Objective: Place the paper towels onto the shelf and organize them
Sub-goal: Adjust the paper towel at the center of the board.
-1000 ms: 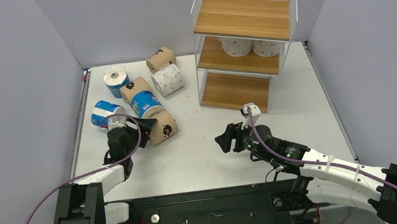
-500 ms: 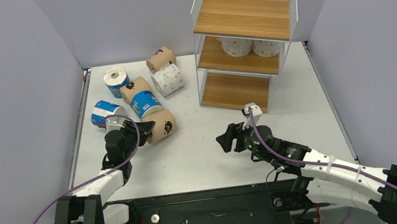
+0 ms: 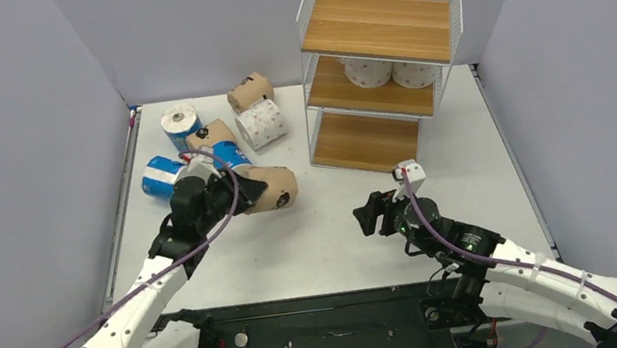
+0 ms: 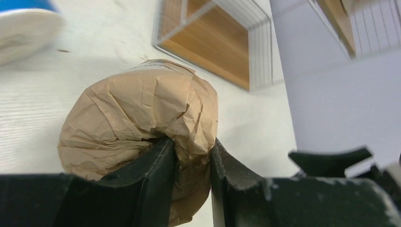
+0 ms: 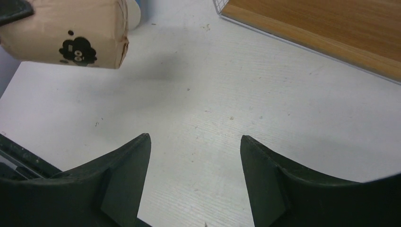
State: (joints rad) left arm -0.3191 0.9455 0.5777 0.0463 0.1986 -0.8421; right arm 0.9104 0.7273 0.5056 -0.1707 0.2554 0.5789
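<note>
Next, my left gripper should bring the roll back over the empty table between my grippers, then lower it upright and release it.
My left gripper [image 3: 234, 193] is shut on the wrapper at one end of a brown paper towel roll [image 3: 271, 189] with a black mark, holding it above the table, right of the loose rolls. In the left wrist view the fingers [image 4: 163, 151] pinch crumpled brown paper of this roll [image 4: 137, 109]. The roll [image 5: 71, 33] also shows at the upper left of the right wrist view. My right gripper [image 3: 371, 217] hovers open and empty [image 5: 195, 139] in front of the shelf [image 3: 376, 28]. Two white dotted rolls [image 3: 368, 70] [image 3: 411, 73] stand on its middle tier.
Several loose rolls lie at the table's back left: a blue-and-white one standing upright [image 3: 179, 123], another lying down [image 3: 161, 174], a brown one [image 3: 249, 90] and a white dotted one [image 3: 262, 123]. The shelf's bottom board [image 5: 331, 28] is bare, as is its top board.
My left gripper has shut on the brown roll, lifted it off the table and carried it right. The right arm has shifted slightly right.
</note>
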